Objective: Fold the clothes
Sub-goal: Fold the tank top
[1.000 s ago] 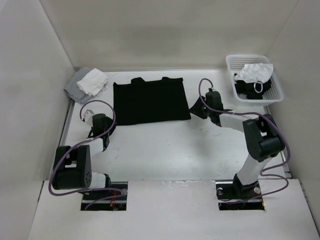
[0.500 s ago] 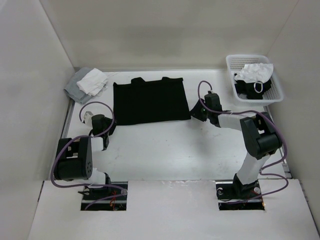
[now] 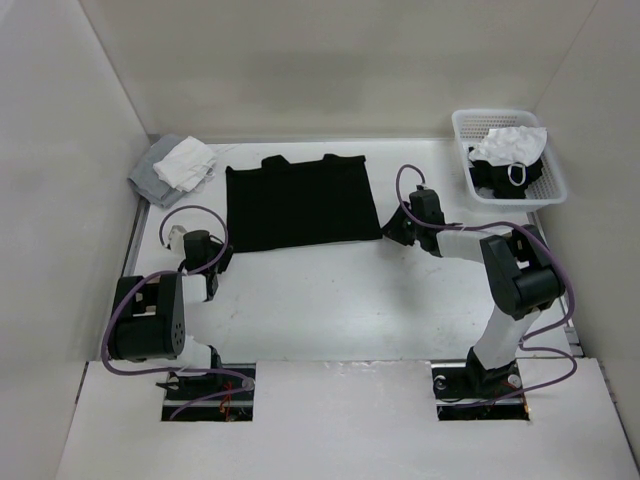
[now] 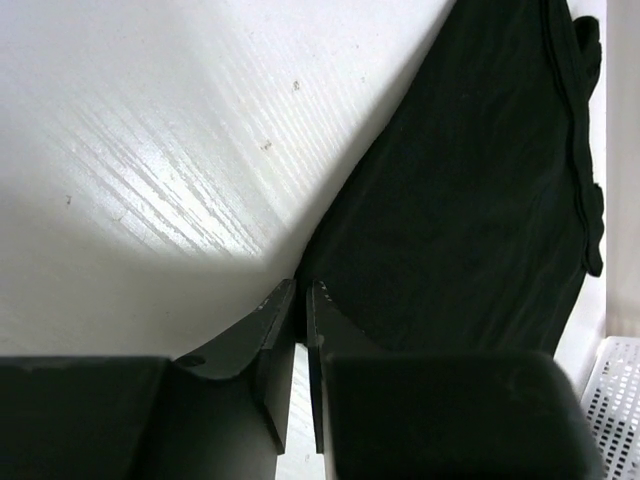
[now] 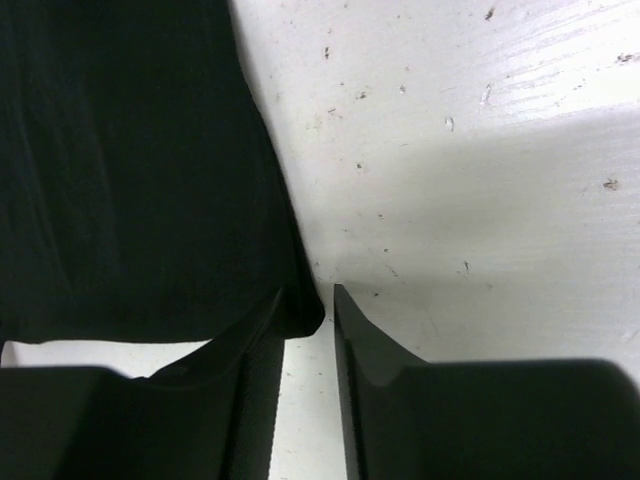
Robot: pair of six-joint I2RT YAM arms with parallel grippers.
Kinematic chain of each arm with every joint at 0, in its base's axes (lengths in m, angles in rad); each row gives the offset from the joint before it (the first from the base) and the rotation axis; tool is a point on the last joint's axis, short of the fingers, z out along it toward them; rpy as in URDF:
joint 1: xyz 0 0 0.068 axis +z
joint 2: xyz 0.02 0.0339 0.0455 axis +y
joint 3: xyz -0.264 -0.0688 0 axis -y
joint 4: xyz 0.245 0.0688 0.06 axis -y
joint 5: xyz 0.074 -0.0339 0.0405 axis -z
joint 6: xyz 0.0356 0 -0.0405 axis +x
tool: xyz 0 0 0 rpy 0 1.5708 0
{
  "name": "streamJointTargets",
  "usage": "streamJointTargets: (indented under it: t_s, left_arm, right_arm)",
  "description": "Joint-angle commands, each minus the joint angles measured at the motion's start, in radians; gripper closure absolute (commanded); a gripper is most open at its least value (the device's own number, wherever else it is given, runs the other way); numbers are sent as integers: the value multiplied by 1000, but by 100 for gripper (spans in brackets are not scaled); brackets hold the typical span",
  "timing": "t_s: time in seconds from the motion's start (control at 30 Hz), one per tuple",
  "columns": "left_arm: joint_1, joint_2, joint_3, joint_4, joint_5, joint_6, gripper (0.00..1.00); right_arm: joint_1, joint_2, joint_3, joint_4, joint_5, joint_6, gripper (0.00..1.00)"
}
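The left gripper rises with the shirt's corner next, to help swing the shirt round so that its strap end will lie toward my base. That end now points away from me.
The clothes [image 3: 300, 200], a black sleeveless shirt with straps, lie flat on the white table, on the far side of centre. My left gripper [image 3: 222, 257] is at the shirt's near-left corner. In the left wrist view its jaws [image 4: 302, 288] stand almost together, pinching the corner of the black fabric [image 4: 470, 200] at their tips. My right gripper [image 3: 386, 229] is at the near-right corner. In the right wrist view it [image 5: 308, 292] is open with a narrow gap, and the corner of the shirt [image 5: 130, 170] sits between the tips against the left finger.
A white basket [image 3: 508, 155] with white and black cloths stands at the far right; its mesh shows in the left wrist view [image 4: 625, 400]. A grey-and-white cloth pile [image 3: 175, 168] lies at the far left. White walls enclose the table on three sides.
The left jaws have closed onto the shirt's near-left corner. The right jaws have narrowed around the near-right corner. Both arms settled slightly toward the shirt; the shirt itself has not moved.
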Motion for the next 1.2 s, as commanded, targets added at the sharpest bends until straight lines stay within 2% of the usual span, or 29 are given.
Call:
streamJointTargets:
  t_s: [0.0,0.17,0.27,0.37,0.43,0.47,0.53,0.57,0.73,0.87,0.93,1.07,1.17]
  left_arm:
    - [8,-57,-10,-27,-16,27,94]
    - [-7,-107,-9,-50,-66,53,96]
    - [-13,-124,-5,-58,-73,65,97]
    - [-15,-152,-10,-61,-71,67,98]
    - [-18,-172,-9,-75,-80,77,98]
    - [-18,-175,-7,-79,-86,82,98]
    - [-15,-170,-5,-81,-85,85,98]
    - [-15,-167,-7,-78,-85,84,98]
    - [-24,-161,-12,-72,-88,85,98]
    - [-24,-161,-10,-72,-86,87,98]
    - [-22,-161,-9,-72,-85,85,98]
    - [-22,-164,-10,-65,-85,80,98]
    - [-32,-208,-7,-75,-63,77,99]
  right_arm:
    - [0,-5,12,10,5,10,72]
    - [5,0,7,20,-28,22,73]
    - [5,4,1,52,-45,39,88]
    - [5,-20,-8,62,-51,44,92]
    - [5,-26,-7,57,-59,41,88]
    - [5,-20,1,50,-68,38,82]
    - [5,0,13,31,-80,41,63]
    - [6,3,10,33,-74,42,59]
    - [17,-6,-14,25,-41,35,59]
    - [20,20,-10,25,-54,32,64]
    - [20,26,-2,33,-76,35,71]
    - [17,24,12,36,-84,36,95]
    - [29,-87,-46,82,-67,35,99]
